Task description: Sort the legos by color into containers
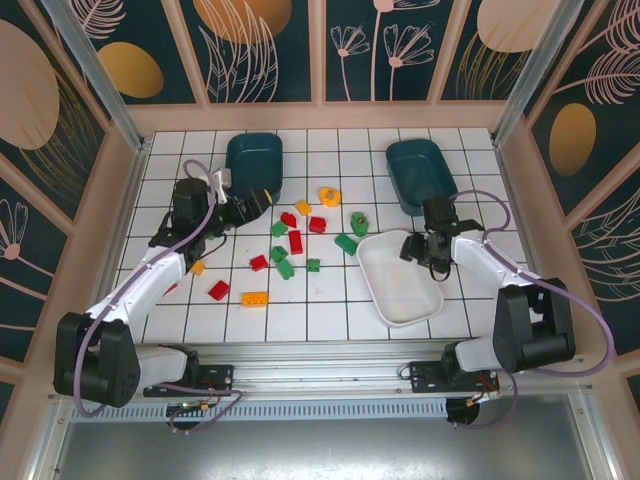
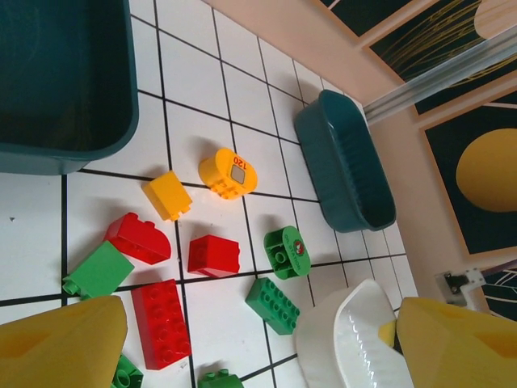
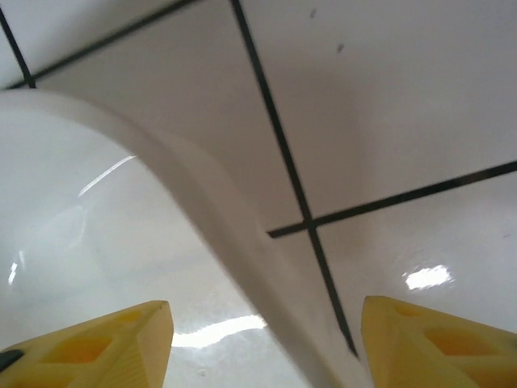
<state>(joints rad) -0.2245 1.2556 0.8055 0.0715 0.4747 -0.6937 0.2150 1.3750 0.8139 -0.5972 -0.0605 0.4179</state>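
Note:
The side rim of the white container runs below my right gripper, between its open fingers. I should next lower my right gripper farther over that rim and close its fingers there.
Red, green and yellow legos (image 1: 296, 241) lie scattered on the tiles between the trays. A dark teal container (image 1: 254, 160) stands at the back left, another (image 1: 420, 175) at the back right, and the white container (image 1: 400, 290) lies at the front right. My left gripper (image 1: 265, 197) hovers open by the left teal tray, above the bricks; beneath it are a red brick (image 2: 213, 255) and a green brick (image 2: 273, 305). My right gripper (image 3: 266, 347) is open, astride the white container's rim (image 3: 234, 234), one finger inside and one outside.
Wooden walls enclose the tiled table (image 1: 330, 310). A yellow brick (image 1: 254, 298), a red one (image 1: 218, 290) and an orange one (image 1: 197, 267) lie near my left arm. Both teal trays and the white one look empty.

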